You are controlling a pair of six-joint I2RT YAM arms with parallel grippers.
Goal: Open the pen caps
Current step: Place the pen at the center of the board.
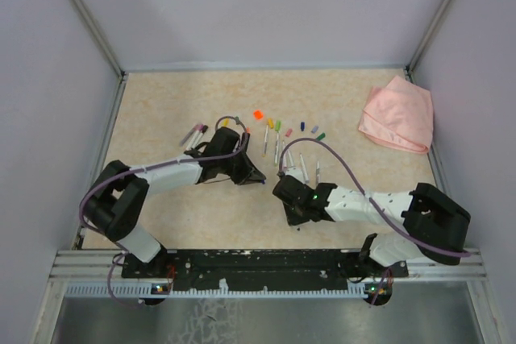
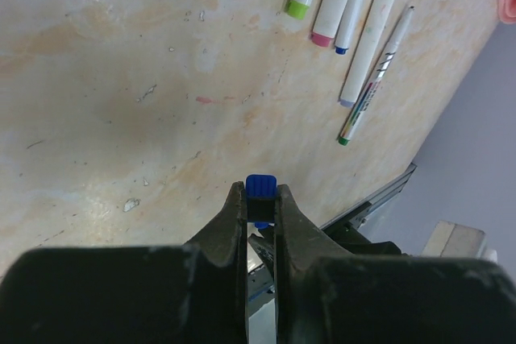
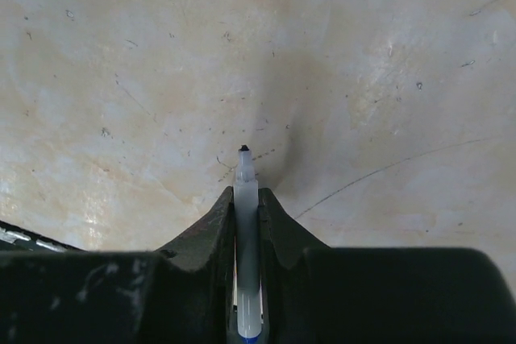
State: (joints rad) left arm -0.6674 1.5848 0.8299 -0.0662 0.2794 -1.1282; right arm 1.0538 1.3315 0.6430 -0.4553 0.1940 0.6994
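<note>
My left gripper shifts right in the top view, lowers and releases the blue cap (image 2: 261,184) next, since the bare tabletop before the pens lies below there.
My left gripper (image 2: 260,196) is shut on a small blue pen cap (image 2: 261,184), held just above the table. In the top view it (image 1: 256,176) hovers mid-table. My right gripper (image 3: 246,196) is shut on a white pen barrel (image 3: 246,223); its bare dark tip (image 3: 243,149) points toward the tabletop, uncapped. From above, the right gripper (image 1: 284,191) sits close to the left one. Several loose pen caps lie in a row behind them, among them orange (image 1: 258,114), yellow (image 1: 270,123) and pink (image 1: 289,132).
Uncapped white pens (image 1: 303,165) lie beside the right gripper, and two capped pens (image 1: 195,134) lie behind the left arm. Several pens (image 2: 367,34) show at the top of the left wrist view. A pink cloth (image 1: 397,114) rests at the back right.
</note>
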